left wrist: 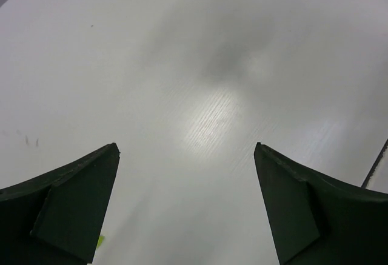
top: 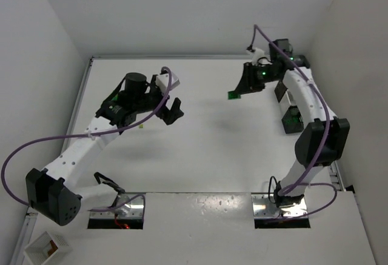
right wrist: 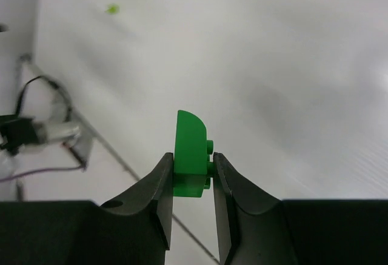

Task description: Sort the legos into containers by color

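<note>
My right gripper carries the bright green lego point(top: 233, 95) to the right in the top view, over the near black container, and releases it next. Green shows inside that container.
My right gripper point(right wrist: 193, 157) is shut on a bright green lego point(right wrist: 191, 136) with a rounded top, held off the table. From above, this gripper point(top: 238, 90) hangs at the back right with the green lego point(top: 233, 95) at its tip. Black slatted containers point(top: 291, 121) stand by the right wall, partly hidden behind the right arm; one shows green inside. My left gripper point(left wrist: 187, 150) is open wide over bare table with nothing between its fingers. A small lime lego point(left wrist: 99, 241) lies by its left finger. From above, the left gripper point(top: 173, 110) is left of the table's middle, the lime lego point(top: 140, 126) beside it.
A white square box point(top: 47, 247) sits off the table at the near left. White walls close the table on the left, back and right. Two small green blurs point(right wrist: 112, 9) lie far off in the right wrist view. Purple cables trail from both arms.
</note>
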Available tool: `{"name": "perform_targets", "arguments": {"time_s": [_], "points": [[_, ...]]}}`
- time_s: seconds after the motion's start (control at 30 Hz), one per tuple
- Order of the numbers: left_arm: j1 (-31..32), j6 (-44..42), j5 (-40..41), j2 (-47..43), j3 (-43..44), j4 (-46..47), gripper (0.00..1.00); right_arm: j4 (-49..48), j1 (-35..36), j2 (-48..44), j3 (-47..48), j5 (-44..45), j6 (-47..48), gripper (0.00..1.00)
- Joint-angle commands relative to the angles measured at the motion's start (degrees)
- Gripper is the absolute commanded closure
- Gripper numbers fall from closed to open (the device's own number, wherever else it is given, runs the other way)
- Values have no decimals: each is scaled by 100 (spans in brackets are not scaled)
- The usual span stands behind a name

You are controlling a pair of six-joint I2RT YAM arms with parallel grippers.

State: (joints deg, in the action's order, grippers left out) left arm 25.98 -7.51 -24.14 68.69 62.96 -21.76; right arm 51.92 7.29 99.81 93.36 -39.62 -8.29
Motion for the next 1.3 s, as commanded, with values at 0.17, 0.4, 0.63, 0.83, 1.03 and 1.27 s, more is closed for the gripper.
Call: {"name": "perform_targets", "arguments": {"time_s": [0.17, 0.4, 0.63, 0.83, 1.03, 1.27], "points": [[-725, 223, 1118, -900, -380, -470, 0, 626, -2175, -559, -107, 2465, 1610, 100], [-1490, 223, 1474, -1314, -714, -417, 0, 679, -3075, -559, -152, 3039, 2208, 100], [-1999, 223, 1641, -1323, -715, -417, 0, 732, -3357, -173, -99, 3258, 2324, 100], [-2439, 223, 1439, -1147, -715, -417, 0, 512, -3357, -58, -213, 3197, 2324, 93], [-2853, 276, 1280, -831, -592, -487, 0, 336, -3234, 117, -336, 2995, 2271, 78], [-3396, 171, 1123, -479, -434, -540, 0, 469, -3234, 312, -134, 2933, 2271, 53]]}}
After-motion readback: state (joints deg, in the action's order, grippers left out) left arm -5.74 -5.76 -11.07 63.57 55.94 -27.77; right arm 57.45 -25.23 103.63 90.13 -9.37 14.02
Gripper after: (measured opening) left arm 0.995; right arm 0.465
